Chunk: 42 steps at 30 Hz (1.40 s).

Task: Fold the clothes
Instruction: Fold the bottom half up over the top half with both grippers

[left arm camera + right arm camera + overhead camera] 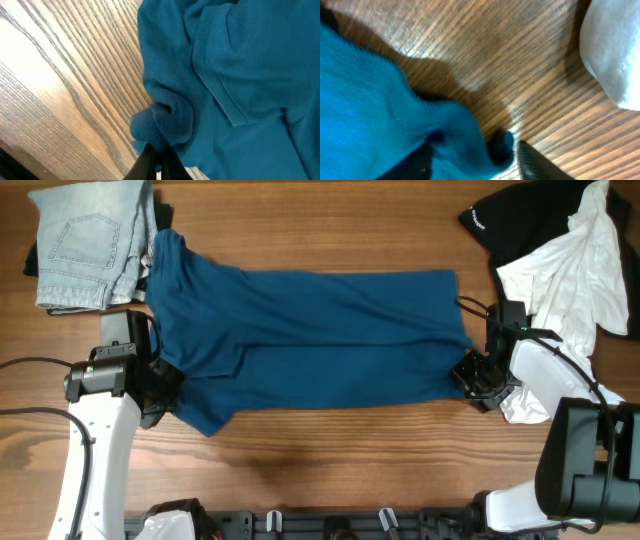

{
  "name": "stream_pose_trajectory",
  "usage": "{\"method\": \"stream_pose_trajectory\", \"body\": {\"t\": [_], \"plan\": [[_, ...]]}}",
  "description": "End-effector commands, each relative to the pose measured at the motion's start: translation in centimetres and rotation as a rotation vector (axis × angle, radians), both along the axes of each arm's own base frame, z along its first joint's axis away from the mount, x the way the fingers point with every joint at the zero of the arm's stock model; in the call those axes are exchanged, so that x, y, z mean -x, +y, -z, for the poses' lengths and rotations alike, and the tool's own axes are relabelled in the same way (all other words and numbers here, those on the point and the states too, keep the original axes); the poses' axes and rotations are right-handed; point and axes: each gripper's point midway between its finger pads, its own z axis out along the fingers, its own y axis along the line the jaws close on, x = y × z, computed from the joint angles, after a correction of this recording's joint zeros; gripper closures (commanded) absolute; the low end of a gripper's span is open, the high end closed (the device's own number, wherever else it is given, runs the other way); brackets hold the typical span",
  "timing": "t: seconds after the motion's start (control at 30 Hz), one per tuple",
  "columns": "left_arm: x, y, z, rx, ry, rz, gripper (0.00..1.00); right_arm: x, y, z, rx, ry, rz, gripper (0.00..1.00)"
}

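I will move my left gripper outward over the shirt's end (184,292) beside the jeans, which lies outward of it, and let go of the bunched bit of cloth, as the shirt's near piece is unfolded.
A blue shirt (320,335) lies spread flat across the middle of the table, partly folded lengthwise. My left gripper (165,385) is at its left end and is shut on a bunched bit of the blue cloth (160,125), with the fingertips (159,159) pinched together. My right gripper (478,375) is at the shirt's right lower corner. Its fingers (475,157) stand apart with the shirt's bunched edge (460,135) between them, just over the wood.
Folded light blue jeans (90,245) lie at the back left, touching the shirt's end. A pile with a black garment (520,220) and a white garment (580,265) lies at the back right; white cloth (612,55) is close to my right gripper.
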Motion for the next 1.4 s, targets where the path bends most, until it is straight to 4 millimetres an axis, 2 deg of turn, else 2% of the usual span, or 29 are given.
{"method": "stream_pose_trajectory", "body": {"t": [0.0,0.1,0.17,0.2,0.27,0.37,0.5,0.57,0.6,0.67,0.73,0.77,0.83,0.93,1.07,1.2,1.27,1.37], "plan": [[-0.3,0.5,-0.7,-0.028,-0.024,0.003,0.96,0.2,-0.3,0.0,0.017,0.003,-0.013,0.93],[-0.2,0.6,-0.8,-0.035,-0.022,0.020,0.96,0.9,-0.2,-0.1,0.012,0.034,-0.012,0.96],[0.2,0.5,-2.1,-0.037,-0.036,0.020,0.96,1.6,-0.1,-1.3,0.008,0.035,-0.040,0.96],[0.5,0.5,-3.8,-0.042,-0.060,0.024,0.96,1.8,0.0,-2.8,0.007,0.009,-0.070,0.96],[1.0,0.4,-5.5,-0.054,-0.088,0.052,0.96,2.1,0.1,-4.6,0.006,-0.031,-0.092,0.96],[3.0,0.1,-8.7,-0.068,-0.143,0.066,0.96,3.7,0.4,-8.3,0.016,-0.113,-0.136,0.96],[5.4,-0.3,-9.6,-0.070,-0.156,0.068,0.96,5.8,0.6,-11.0,0.027,-0.173,-0.143,0.96],[5.8,-0.3,-10.4,-0.076,-0.189,0.068,0.96,5.5,1.3,-12.5,0.001,-0.249,-0.164,0.96],[5.0,-0.2,-11.3,-0.084,-0.237,0.066,0.96,4.3,1.4,-13.5,-0.004,-0.309,-0.168,0.96],[1.9,0.3,-12.9,-0.107,-0.362,0.063,0.96,1.9,1.2,-13.9,0.006,-0.382,-0.170,0.96],[-2.1,0.8,-13.5,-0.124,-0.444,0.065,0.96,-0.4,1.0,-13.0,0.009,-0.399,-0.170,0.96],[-3.8,1.1,-13.3,-0.126,-0.454,0.065,0.96,-1.6,0.9,-12.3,0.006,-0.404,-0.170,0.96],[-7.0,1.5,-12.0,-0.134,-0.447,0.085,0.96,-3.5,0.7,-11.3,0.005,-0.418,-0.168,0.96],[-12.1,2.1,-8.8,-0.125,-0.434,0.089,0.96,-6.8,0.5,-9.0,0.007,-0.444,-0.171,0.96],[-18.2,2.0,-6.0,-0.101,-0.509,0.135,0.96,-8.9,-0.5,-7.2,0.020,-0.462,-0.159,0.96],[-21.1,2.3,-7.6,-0.126,-0.637,0.137,0.96,-10.8,-2.1,-8.0,0.054,-0.546,-0.145,0.96],[-21.6,2.4,-8.1,-0.132,-0.664,0.136,0.96,-11.3,-2.2,-8.0,0.058,-0.563,-0.147,0.96],[-21.8,2.4,-7.3,-0.128,-0.649,0.137,0.96,-11.5,-2.2,-7.2,0.057,-0.551,-0.150,0.95]]}}
